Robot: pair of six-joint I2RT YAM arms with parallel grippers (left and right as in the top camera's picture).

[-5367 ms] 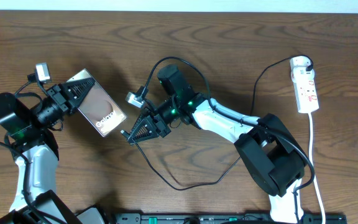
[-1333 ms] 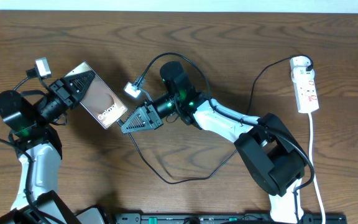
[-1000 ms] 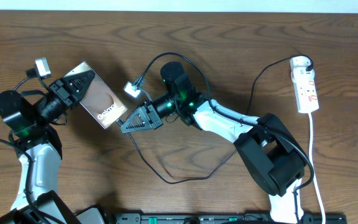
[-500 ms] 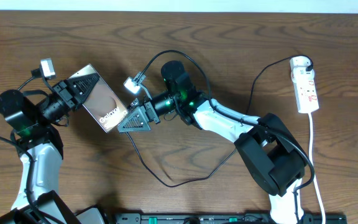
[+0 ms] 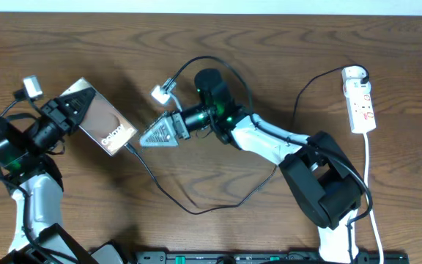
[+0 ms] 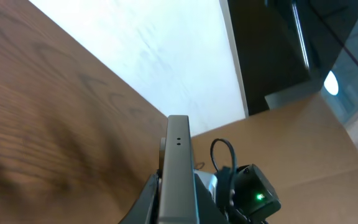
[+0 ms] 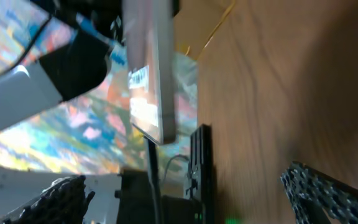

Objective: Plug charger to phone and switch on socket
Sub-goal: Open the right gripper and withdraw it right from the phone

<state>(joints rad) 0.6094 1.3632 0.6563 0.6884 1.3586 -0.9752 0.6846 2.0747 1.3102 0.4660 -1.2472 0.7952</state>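
The phone [image 5: 102, 126] comes down onto the bare wood below its plugged end [image 5: 130, 163] next. My left gripper tilts downward to release it, since the charger already joins the phone.
My left gripper [image 5: 70, 111] is shut on the phone [image 5: 102, 126], a glossy silver slab with white "Galaxy" lettering, held off the table at the left. In the left wrist view the phone [image 6: 178, 163] stands edge-on between the jaws of the left gripper [image 6: 178, 199]. The charger [image 5: 189, 209], a thin black cable, joins the phone's lower end and loops across the table to the socket [image 5: 360, 99] at the far right. My right gripper [image 5: 152, 137] is open just right of the phone, holding nothing. In the right wrist view the phone [image 7: 149, 68] and the charger [image 7: 152, 180] hang ahead of the wide-open right gripper [image 7: 191, 196].
The socket's white cord [image 5: 373, 198] runs down the right edge of the table. A black rail [image 5: 269, 257] lies along the front edge. Both arm bases stand at the front, left and right. Bare wood lies between the cable loop and the socket.
My right gripper has opened and let go of the charger's plug, which stays at the phone's end. The left arm has carried the phone to the left, away from the right gripper.
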